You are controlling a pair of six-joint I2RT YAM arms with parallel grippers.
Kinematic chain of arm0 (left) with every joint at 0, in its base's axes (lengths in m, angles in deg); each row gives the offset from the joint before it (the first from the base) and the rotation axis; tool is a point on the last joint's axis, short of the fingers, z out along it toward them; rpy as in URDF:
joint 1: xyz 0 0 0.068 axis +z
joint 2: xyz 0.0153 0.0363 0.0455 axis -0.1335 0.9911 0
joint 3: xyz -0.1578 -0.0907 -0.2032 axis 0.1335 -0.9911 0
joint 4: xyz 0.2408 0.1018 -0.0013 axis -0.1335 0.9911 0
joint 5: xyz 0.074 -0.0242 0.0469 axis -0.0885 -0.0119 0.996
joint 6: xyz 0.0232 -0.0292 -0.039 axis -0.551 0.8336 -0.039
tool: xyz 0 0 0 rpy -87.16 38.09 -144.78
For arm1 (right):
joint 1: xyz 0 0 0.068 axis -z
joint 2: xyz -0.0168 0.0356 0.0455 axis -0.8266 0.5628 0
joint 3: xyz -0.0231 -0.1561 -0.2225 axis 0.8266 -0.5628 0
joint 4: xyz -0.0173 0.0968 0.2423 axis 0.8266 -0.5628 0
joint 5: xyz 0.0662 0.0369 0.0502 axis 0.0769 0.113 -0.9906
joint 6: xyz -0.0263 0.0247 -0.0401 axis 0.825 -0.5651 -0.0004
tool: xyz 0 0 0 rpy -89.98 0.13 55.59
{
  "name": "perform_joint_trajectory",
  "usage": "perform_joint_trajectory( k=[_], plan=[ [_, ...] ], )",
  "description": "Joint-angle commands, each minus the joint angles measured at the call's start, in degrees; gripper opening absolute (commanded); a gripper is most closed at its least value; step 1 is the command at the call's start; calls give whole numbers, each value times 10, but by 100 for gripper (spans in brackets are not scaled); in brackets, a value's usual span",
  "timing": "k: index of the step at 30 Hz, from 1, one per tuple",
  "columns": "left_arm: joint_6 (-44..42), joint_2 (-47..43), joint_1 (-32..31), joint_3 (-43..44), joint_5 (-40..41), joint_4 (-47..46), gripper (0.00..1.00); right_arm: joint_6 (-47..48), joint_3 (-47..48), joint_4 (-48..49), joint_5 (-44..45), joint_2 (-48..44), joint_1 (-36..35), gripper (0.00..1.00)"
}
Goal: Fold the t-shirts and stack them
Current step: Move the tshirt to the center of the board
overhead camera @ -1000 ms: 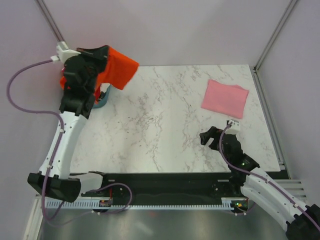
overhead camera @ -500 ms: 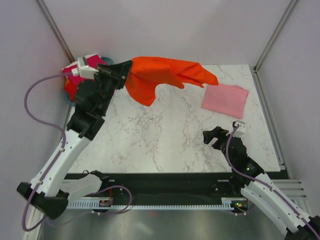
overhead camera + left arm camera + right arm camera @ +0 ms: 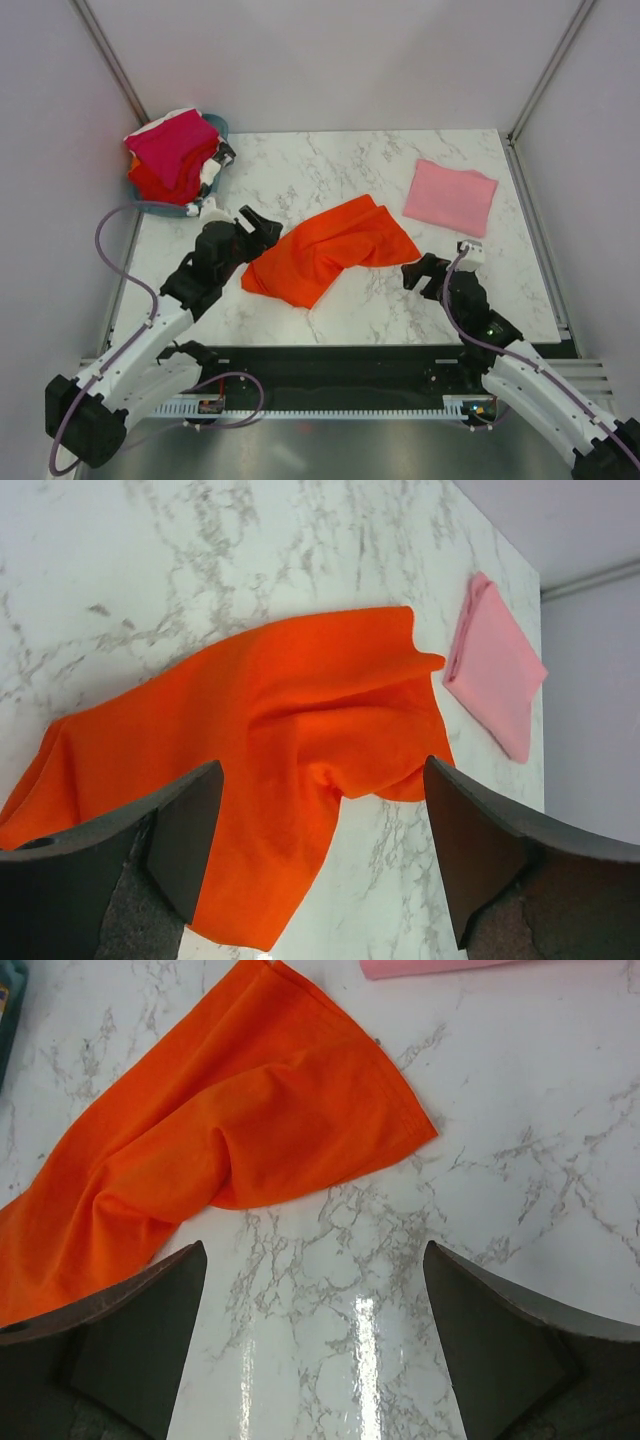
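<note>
I will lower my right gripper outward onto the pointed corner of the t-shirt's hemmed edge next, because that corner is below and just outward of the gripper's open fingers.
A bright orange-red t-shirt [image 3: 330,250] lies crumpled and unfolded in the middle of the marble table. It also shows in the left wrist view [image 3: 280,720] and the right wrist view [image 3: 220,1140]. My left gripper [image 3: 262,228] [image 3: 322,780] hovers over the shirt's left end, open, with nothing between its fingers. My right gripper [image 3: 420,272] [image 3: 315,1250] stands open just off the shirt's right corner, over bare table. A folded light pink t-shirt [image 3: 450,197] [image 3: 497,670] lies flat at the back right. Magenta, red and white t-shirts [image 3: 172,152] are heaped in the basket.
The teal plastic basket [image 3: 150,208] sits at the table's back left corner, behind my left arm. Grey walls close in the back and both sides. The table's near edge runs just in front of both arm bases.
My left arm swung the orange-red t-shirt from the basket over the table, then opened and dropped it; the shirt now lies on the marble. My right gripper has hardly moved.
</note>
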Motion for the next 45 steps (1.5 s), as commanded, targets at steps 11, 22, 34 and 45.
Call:
perform_joint_trajectory(
  k=[11, 22, 34, 45],
  plan=[
    [-218, 152, -90, 66, -106, -15, 85, -38, 184, -20, 9, 291, 38, 66],
    [-239, 67, -92, 33, -82, 0, 85, -27, 249, -26, 39, 444, 79, 54],
    [-148, -20, -89, -24, 71, 51, 96, -20, 285, -21, 69, 548, 88, 54],
    [-62, -15, -80, -63, 133, 97, 96, -28, 288, 4, 41, 603, 101, 46]
  ],
)
